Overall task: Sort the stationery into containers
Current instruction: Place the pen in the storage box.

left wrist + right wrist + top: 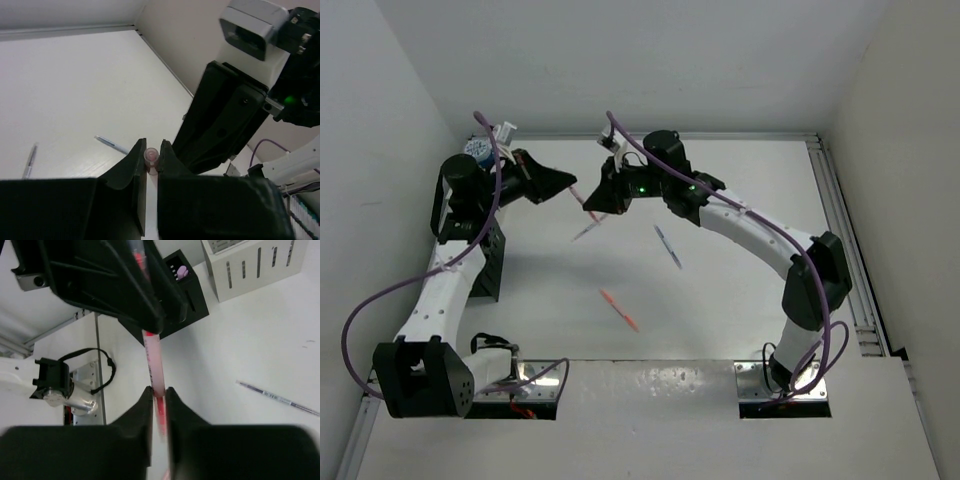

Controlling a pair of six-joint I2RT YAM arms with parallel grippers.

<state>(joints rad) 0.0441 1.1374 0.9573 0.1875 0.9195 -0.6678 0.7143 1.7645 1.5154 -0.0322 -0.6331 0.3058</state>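
Note:
Next I will swing my left gripper to the left in the top view, tip downward over the white container's near section and release the pen, since that section's bottom shows bare.
A pink pen (582, 203) hangs in the air between my two grippers, above the far middle of the table. My left gripper (558, 183) is shut on one end of it; the left wrist view shows the pen's round end (151, 158) pinched between the fingertips. My right gripper (605, 200) is shut on the pen's other part; in the right wrist view the pen (153, 357) runs up from the jaws to the left gripper (100, 280). The black container (488, 262) stands at the left, the white container (485, 150) behind it.
Two blue-purple pens (668, 247) (588, 231) and an orange pen (619, 310) lie on the table's middle. A blue-capped jar (476, 149) sits at the white container. The black container (192, 300) holds a purple item (182, 271). A metal rail (840, 220) runs along the right edge.

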